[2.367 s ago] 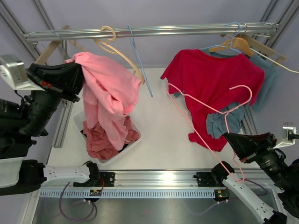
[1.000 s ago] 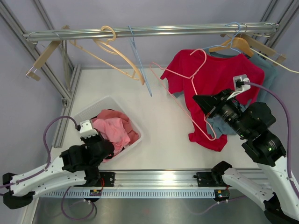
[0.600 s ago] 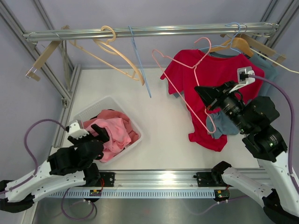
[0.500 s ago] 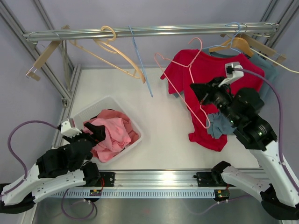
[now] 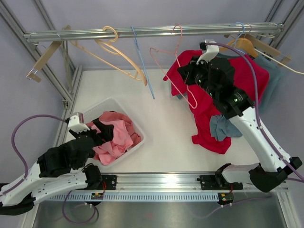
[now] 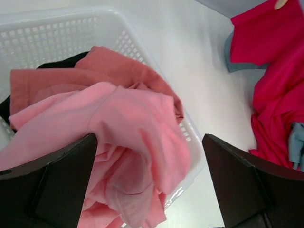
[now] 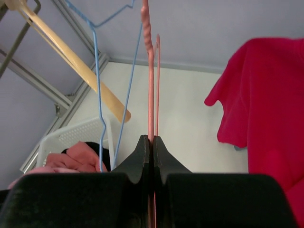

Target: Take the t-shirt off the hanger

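Observation:
My right gripper shifts toward the blue wire hanger next and releases the pink one on the metal bar (image 5: 142, 32) beside it. The pink wire hanger is bare.
The pink t-shirt (image 5: 114, 136) (image 6: 123, 118) lies crumpled in the white basket (image 5: 95, 105) (image 6: 142, 47) at the near left. My left gripper (image 5: 92, 131) (image 6: 149, 184) hovers just over it, open, its fingers either side of the cloth and gripping nothing. The bare pink wire hanger (image 5: 161, 49) (image 7: 150, 71) is high at the back centre, its hook up by the metal rail (image 5: 142, 32). My right gripper (image 5: 188, 72) (image 7: 151, 140) is shut on the hanger's wire.
Wooden hangers (image 5: 124, 56) and a blue wire hanger (image 5: 142, 64) dangle from the rail at left and centre. A red t-shirt (image 5: 213, 95) and a grey-blue garment (image 5: 273, 76) hang at the right. A darker red garment (image 6: 61, 78) lies under the pink one.
My left gripper has come down over the basket and opened; the pink t-shirt stays in the basket. My right arm has carried the pink hanger across to the rail.

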{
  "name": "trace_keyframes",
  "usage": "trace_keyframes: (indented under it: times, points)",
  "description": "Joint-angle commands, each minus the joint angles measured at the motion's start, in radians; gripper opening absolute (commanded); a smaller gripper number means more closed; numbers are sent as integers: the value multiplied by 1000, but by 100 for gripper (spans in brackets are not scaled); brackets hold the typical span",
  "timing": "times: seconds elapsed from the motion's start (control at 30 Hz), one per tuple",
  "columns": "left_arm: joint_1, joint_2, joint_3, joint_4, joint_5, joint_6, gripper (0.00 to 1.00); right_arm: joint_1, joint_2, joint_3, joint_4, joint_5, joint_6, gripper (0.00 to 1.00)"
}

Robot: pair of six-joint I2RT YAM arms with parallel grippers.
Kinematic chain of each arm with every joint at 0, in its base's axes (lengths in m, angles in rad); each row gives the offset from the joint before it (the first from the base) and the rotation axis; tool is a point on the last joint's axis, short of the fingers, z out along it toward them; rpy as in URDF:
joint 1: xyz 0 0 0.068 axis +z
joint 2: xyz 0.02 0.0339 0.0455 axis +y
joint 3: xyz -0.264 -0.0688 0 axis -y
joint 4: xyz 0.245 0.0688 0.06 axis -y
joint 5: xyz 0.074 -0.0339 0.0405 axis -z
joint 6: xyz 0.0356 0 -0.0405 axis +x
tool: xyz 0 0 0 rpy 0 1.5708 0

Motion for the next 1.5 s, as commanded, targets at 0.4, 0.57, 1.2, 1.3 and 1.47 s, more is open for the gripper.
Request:
trace_keyframes:
  times: [0.4,0.57,1.2,1.3,1.47]
  points:
    - [0,-18,100,406,118,362,99,5,350,384,28,-81,-57,0]
    - [0,46,86,529,349,468,99,25,408,412,36,-75,-57,0]
    - [0,172,163,546,712,637,99,45,191,228,-22,-88,-124,62]
    - [0,152,147,544,749,651,99,-91,90,162,-11,-229,-116,62]
    - [0,124,112,544,815,680,99,-383,-3,107,12,-431,-52,61]
